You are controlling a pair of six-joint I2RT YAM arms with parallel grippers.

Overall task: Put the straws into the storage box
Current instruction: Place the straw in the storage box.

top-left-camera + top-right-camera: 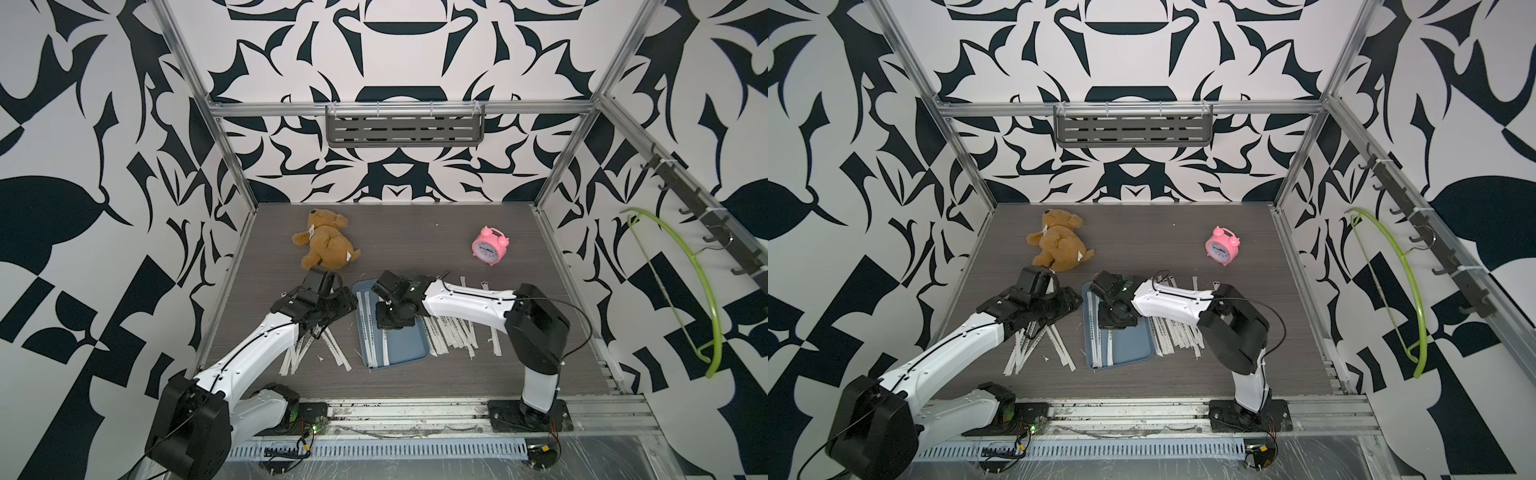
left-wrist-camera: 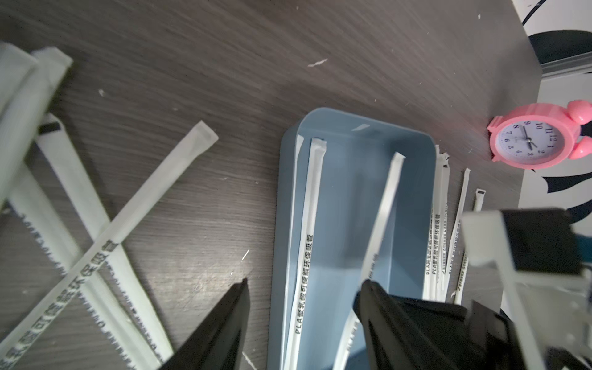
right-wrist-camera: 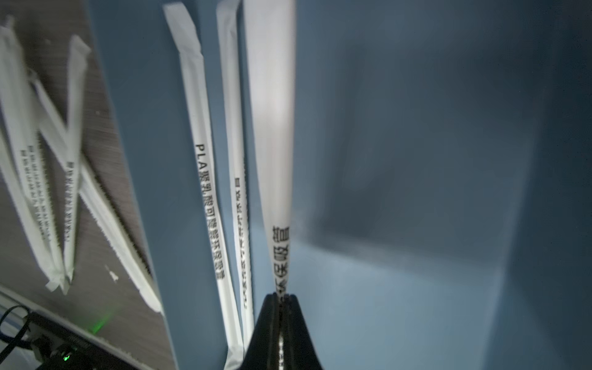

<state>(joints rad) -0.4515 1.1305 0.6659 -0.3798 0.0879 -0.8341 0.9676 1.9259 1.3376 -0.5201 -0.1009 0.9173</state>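
Note:
The held straw hovers lengthwise like the straws inside, so my right gripper will go down and across to the box's bottom beside them and release it.
The storage box (image 1: 409,351) is a blue-grey tray in mid-table, seen in both top views (image 1: 1129,353). A few straws (image 1: 365,328) lie along its left side (image 2: 307,224). My right gripper (image 3: 280,296) hovers over the box (image 1: 390,322), shut on a straw (image 3: 272,128) that points down the tray's length. My left gripper (image 2: 304,282) stands open at the box's far left corner (image 1: 347,305), with nothing between its fingers. Loose straws lie in a pile left of the box (image 1: 307,349) and in another to its right (image 1: 457,332).
A brown teddy bear (image 1: 324,241) lies at the back left, close behind the left wrist. A pink alarm clock (image 1: 490,245) stands at the back right. A grey slotted shelf (image 1: 405,126) hangs on the back wall, and a green hanger (image 1: 702,291) on the right wall.

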